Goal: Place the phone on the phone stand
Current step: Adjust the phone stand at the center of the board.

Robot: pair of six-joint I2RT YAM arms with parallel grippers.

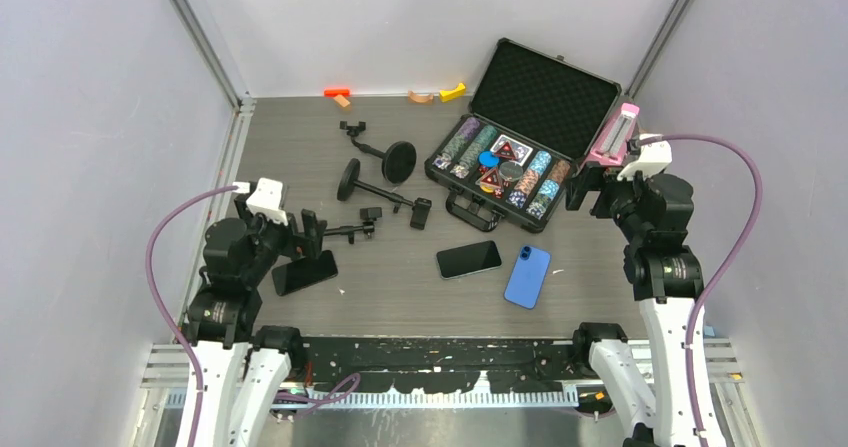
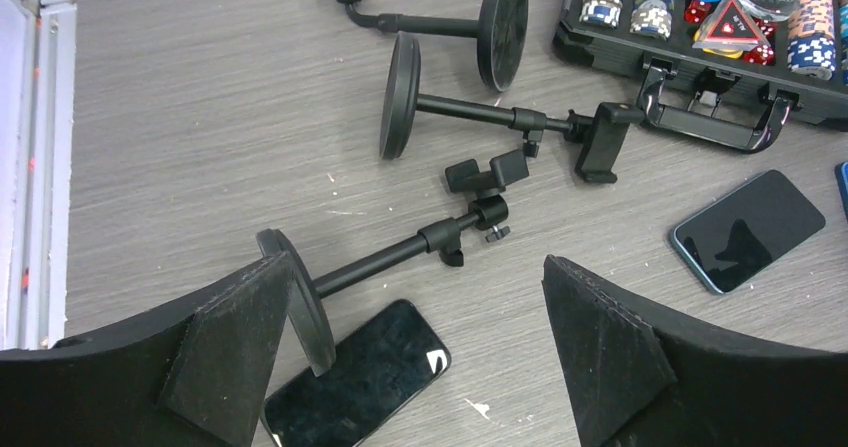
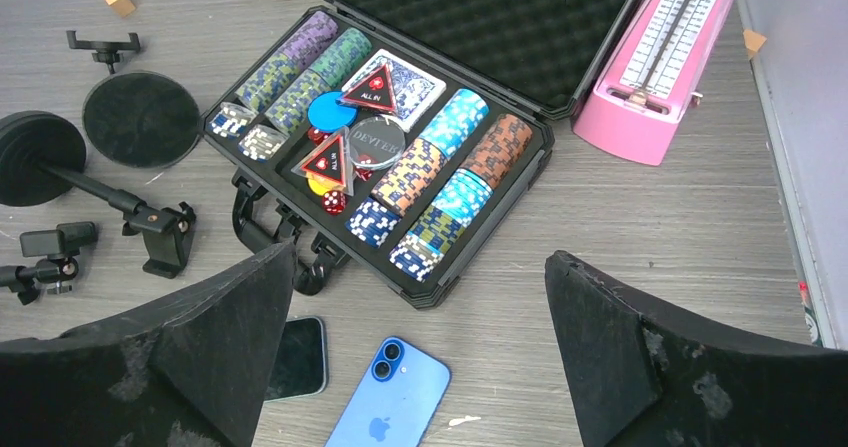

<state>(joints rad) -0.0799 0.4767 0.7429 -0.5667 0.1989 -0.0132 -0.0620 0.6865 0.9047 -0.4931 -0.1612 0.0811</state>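
Note:
The nearest phone stand lies on its side, so the robot's left gripper needs to go down to the right in the top view, turning as it goes, and close on the collar of the stand's pole.
Three phones lie flat on the table: a black phone (image 1: 304, 272) (image 2: 360, 377) at the left, a dark screen-up phone (image 1: 468, 259) (image 3: 298, 357) in the middle, and a blue phone (image 1: 527, 276) (image 3: 392, 402) face down beside it. Three black phone stands lie on their sides: the nearest stand (image 1: 345, 232) (image 2: 390, 257) has its round base resting over the black phone, with a second stand (image 1: 385, 192) (image 2: 480, 112) and a third stand (image 1: 385, 152) (image 2: 440, 22) farther back. My left gripper (image 1: 310, 232) (image 2: 418, 267) hangs open above the nearest stand and black phone. My right gripper (image 1: 590, 187) (image 3: 420, 257) is open and empty, above the table behind the blue phone.
An open black poker chip case (image 1: 525, 132) (image 3: 400, 147) stands at the back right, its handle toward the phones. A pink metronome (image 1: 612, 137) (image 3: 665, 57) stands right of it. Small wooden blocks (image 1: 337, 94) lie along the back wall. Grey walls close in both sides.

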